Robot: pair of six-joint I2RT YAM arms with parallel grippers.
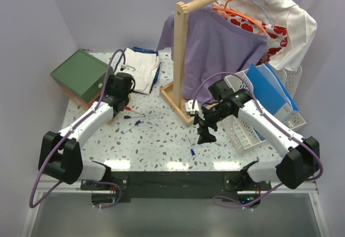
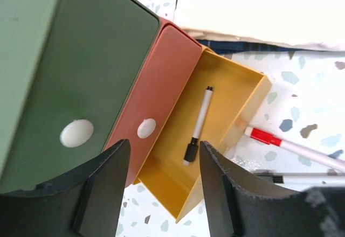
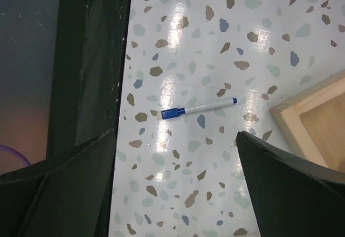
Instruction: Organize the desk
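Observation:
My right gripper lowers toward the left in the top view next, onto the blue-capped marker near its cap, since the marker lies loose on the desk.
The desk is a white speckled tabletop. My left gripper is open and empty, hovering over the green drawer box. In the left wrist view my gripper is above an open yellow drawer that holds a black-capped marker. A red-capped marker and a black one lie on the desk beside the drawer. My right gripper is open and empty above a blue-capped marker. That marker shows beyond my right gripper in the right wrist view.
A wooden clothes rack with a purple shirt stands at the back middle. A white basket with a blue folder is on the right. Folded white cloth lies behind the left gripper. The black front rail is close.

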